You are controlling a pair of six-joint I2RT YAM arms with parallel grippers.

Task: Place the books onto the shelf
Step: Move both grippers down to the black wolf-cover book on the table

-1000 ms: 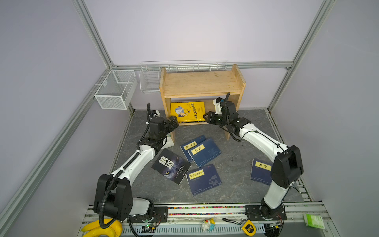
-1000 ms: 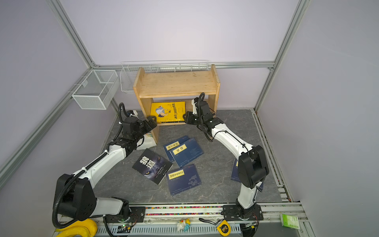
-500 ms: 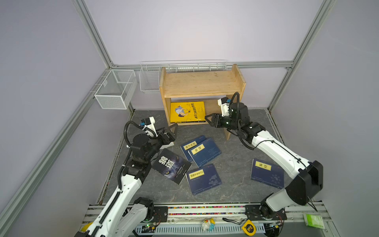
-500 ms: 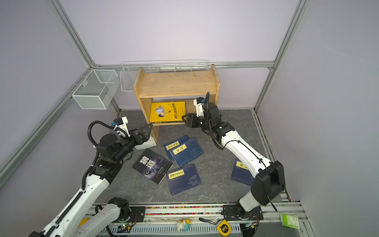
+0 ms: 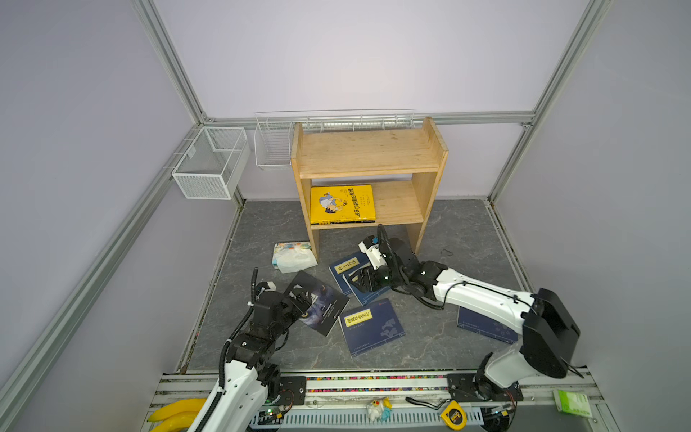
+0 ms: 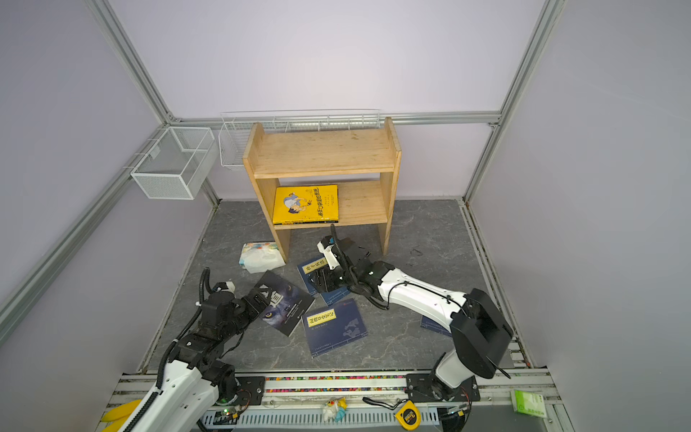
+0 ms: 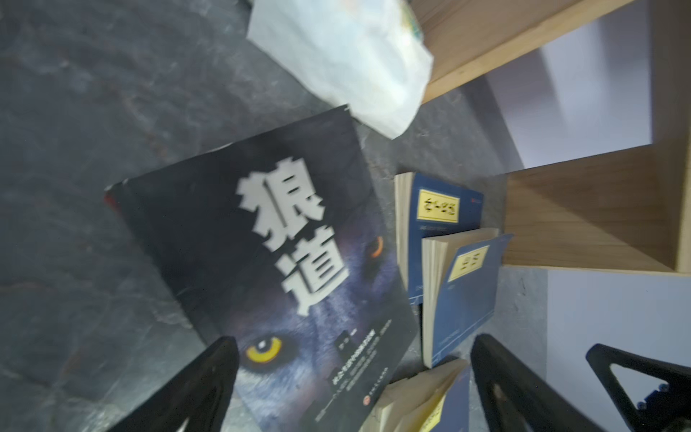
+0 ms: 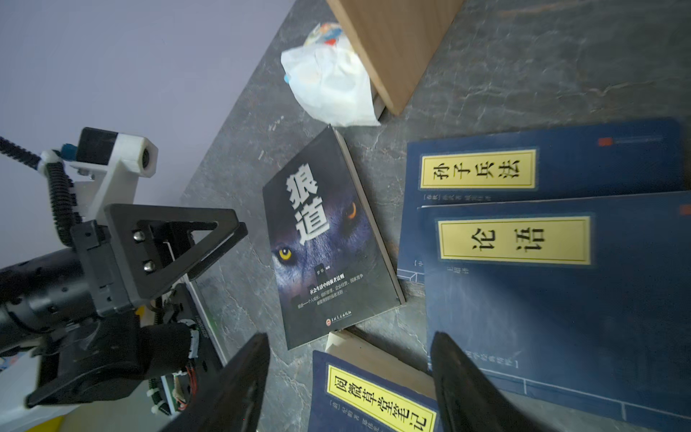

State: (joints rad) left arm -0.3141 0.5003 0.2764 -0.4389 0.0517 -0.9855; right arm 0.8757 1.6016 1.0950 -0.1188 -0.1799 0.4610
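Observation:
I will lower my left gripper's open fingers next, tilt them around the black book's near spine edge (image 5: pixel 306 320) (image 7: pixel 167 273) and close them, because that edge is below and the book lies flat.
The wooden shelf (image 5: pixel 368 161) (image 6: pixel 321 157) stands at the back, with a yellow book (image 5: pixel 342 204) (image 6: pixel 306 204) lying flat on its lower board. On the floor lie a black book (image 5: pixel 318 305) (image 7: pixel 284 254) (image 8: pixel 321 243), two overlapping navy books (image 5: pixel 351 263) (image 8: pixel 542 168) (image 8: pixel 561 280), a third navy book (image 5: pixel 372 325) (image 8: pixel 374 396), and one more (image 5: pixel 486 325) partly hidden under the right arm. My left gripper (image 5: pixel 301 295) (image 7: pixel 351 374) hangs open over the black book's near corner. My right gripper (image 5: pixel 364 280) (image 8: pixel 349 374) is open above the overlapping navy books, holding nothing.
A white floral packet (image 5: pixel 293 256) lies against the shelf's left leg. Two wire baskets (image 5: pixel 207 164) (image 5: pixel 273 146) hang on the back left rails. A tape measure (image 5: pixel 454 415), a small toy (image 5: pixel 377 407), bananas (image 5: pixel 175 411) and a green packet (image 5: pixel 572 402) sit at the front rail.
Both arms drew back from the shelf and came down over the books on the floor. The right gripper's jaws spread wider.

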